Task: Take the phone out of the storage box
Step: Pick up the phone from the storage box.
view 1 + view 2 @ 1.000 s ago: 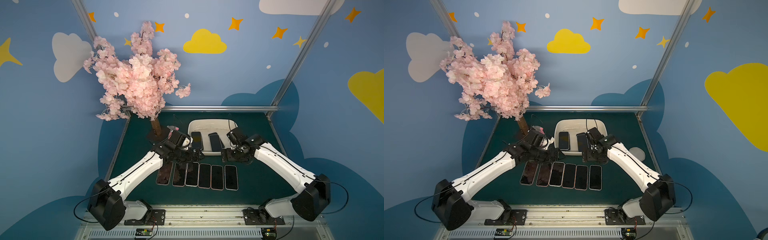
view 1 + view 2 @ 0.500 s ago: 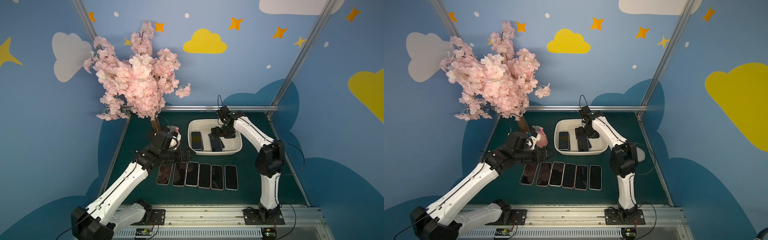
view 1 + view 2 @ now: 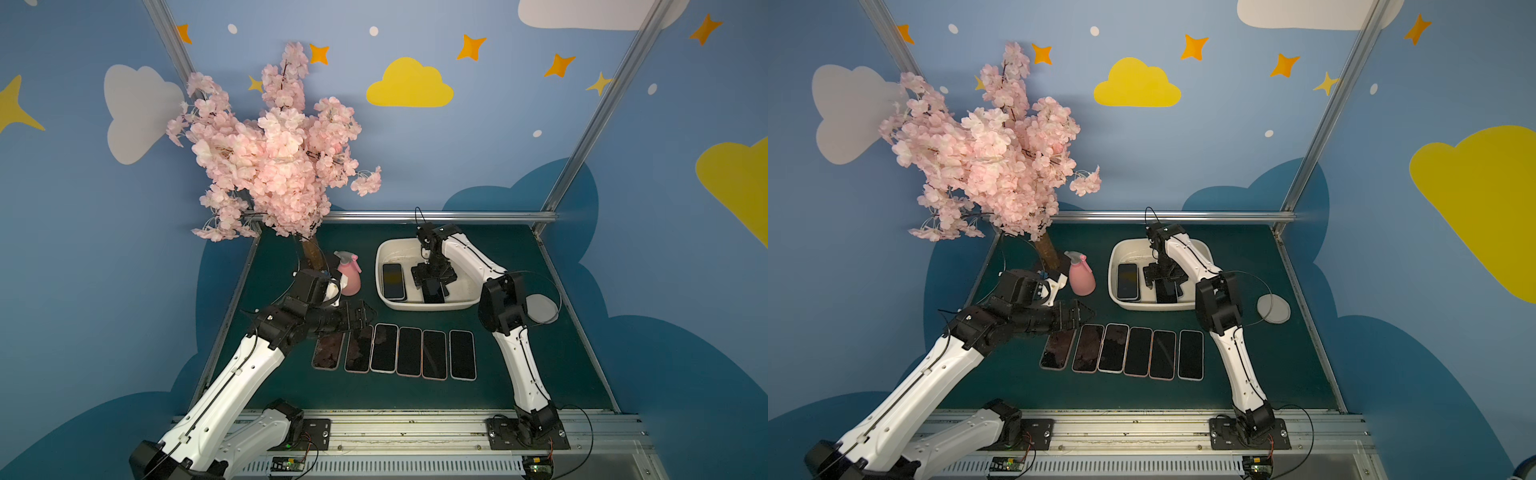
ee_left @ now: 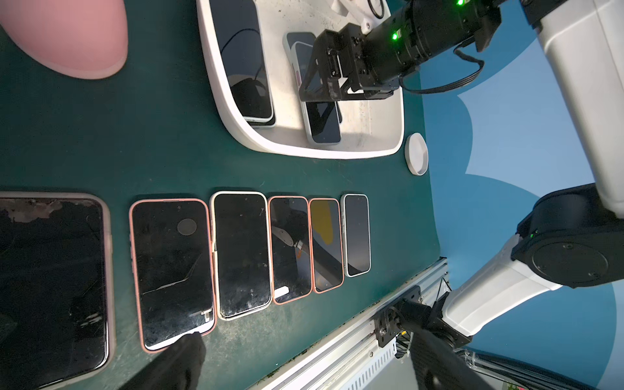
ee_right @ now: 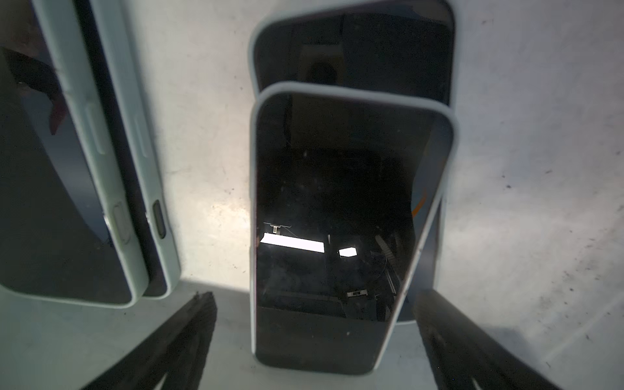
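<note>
The pale-cased phone lies below my right gripper, whose open fingers already straddle it. So the gripper lowers next and closes across the phone's long sides.
The cream-white storage box stands at the back of the green mat. Inside it are two small stacks of dark-screened phones. One stack lies along the left wall. The other stack's top phone has a pale case. My right gripper reaches down into the box, open, with a finger on each long side of that phone and a gap on both sides. My left gripper hovers open over the mat.
Several phones lie side by side in a row in front of the box. A pink spray bottle and a blossom tree stand to the box's left. A white round disc lies to its right.
My right arm has reached toward the back and down from above the box's front rim, and its gripper now points down into the box over the phone. My left arm has drawn back slightly.
</note>
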Robot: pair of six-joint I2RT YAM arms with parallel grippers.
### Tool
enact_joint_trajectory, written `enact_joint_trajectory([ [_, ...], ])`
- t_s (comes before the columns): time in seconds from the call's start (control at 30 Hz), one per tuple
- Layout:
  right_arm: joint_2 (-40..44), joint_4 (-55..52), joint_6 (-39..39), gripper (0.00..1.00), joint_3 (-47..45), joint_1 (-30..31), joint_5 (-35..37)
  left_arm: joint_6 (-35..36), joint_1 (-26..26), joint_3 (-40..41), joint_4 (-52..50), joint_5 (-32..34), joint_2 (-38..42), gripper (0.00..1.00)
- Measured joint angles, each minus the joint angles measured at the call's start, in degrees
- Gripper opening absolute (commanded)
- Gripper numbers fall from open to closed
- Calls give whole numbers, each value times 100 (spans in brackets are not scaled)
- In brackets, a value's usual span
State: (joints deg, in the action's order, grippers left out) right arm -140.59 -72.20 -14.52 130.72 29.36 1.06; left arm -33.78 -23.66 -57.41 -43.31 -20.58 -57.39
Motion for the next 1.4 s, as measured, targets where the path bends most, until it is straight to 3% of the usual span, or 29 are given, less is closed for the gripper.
enact_joint_trajectory([
  [0.33, -308, -70, -24, 98, 133, 4, 101, 186, 291, 0, -22, -321, -229, 99],
  [0.63, -378, -142, -118, 77, 238, -31, 192, 190, 378, 0, -26, -442, -245, 99],
  [0.93, -339, -138, -105, 72, 341, -125, 262, 133, 391, 0, 37, -525, -247, 99],
  [1.17, 280, -140, -160, 70, 345, -439, 98, 31, 295, 0, 179, -483, -245, 99],
  [1.4, 1309, -133, -219, 70, 208, -623, -146, -166, -214, 26, 575, -422, -356, 99],
])
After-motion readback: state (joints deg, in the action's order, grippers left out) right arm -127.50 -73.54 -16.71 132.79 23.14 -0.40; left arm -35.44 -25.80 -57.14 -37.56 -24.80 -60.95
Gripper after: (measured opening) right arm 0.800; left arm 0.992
